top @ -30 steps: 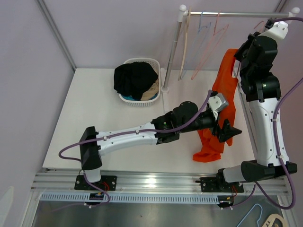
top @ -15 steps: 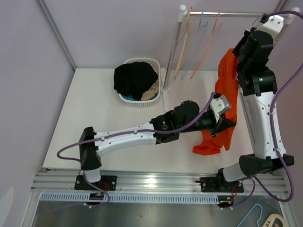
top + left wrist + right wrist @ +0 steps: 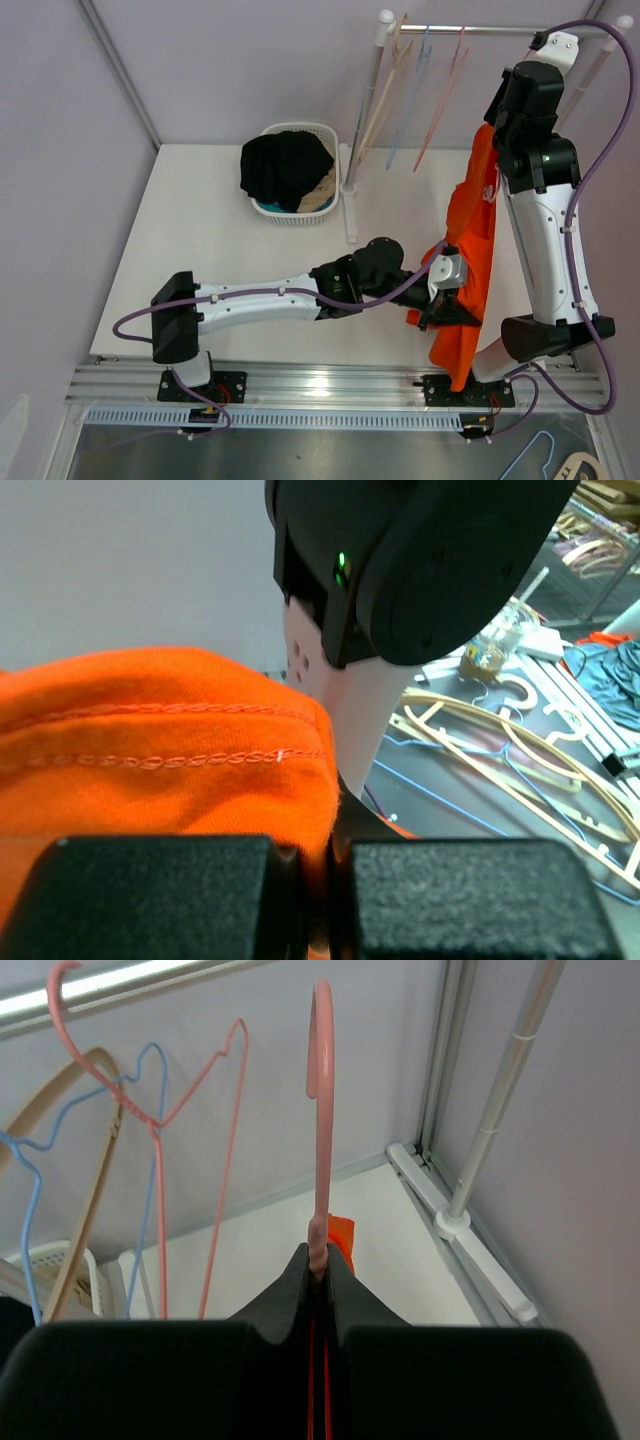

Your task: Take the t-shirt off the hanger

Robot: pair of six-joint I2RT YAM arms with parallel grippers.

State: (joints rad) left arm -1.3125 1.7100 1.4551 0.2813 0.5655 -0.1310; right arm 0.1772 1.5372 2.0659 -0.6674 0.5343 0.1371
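Note:
Next, my right gripper needs to move outward to the bar's bare part (image 3: 495, 32) (image 3: 165, 978), lower the hanger's hook over it and release, because the hook rises clear of the gripper's fingers.
The orange t-shirt (image 3: 478, 240) hangs stretched from high on the right down past the table's near edge. It is on a pink hanger (image 3: 321, 1110), whose hook rises between the fingers of my right gripper (image 3: 320, 1260), and that gripper is shut on the hanger's neck. From above, the right gripper (image 3: 495, 128) is at the shirt's top and the hanger itself is hidden. My left gripper (image 3: 455, 300) is shut on the shirt's lower part. Up close, orange cloth (image 3: 150, 750) is pinched between the left gripper's (image 3: 325, 900) pads.
A white basket (image 3: 318, 127) of dark clothes stands at the back of the table. A clothes rail (image 3: 470, 30) on a pole (image 3: 365, 110) carries several empty hangers (image 3: 430, 95). More hangers (image 3: 500, 750) lie on the floor past the table.
The left gripper has shut on the shirt and pulled it toward the near edge. The right arm has kept the hanger high, so the shirt now hangs taut and long.

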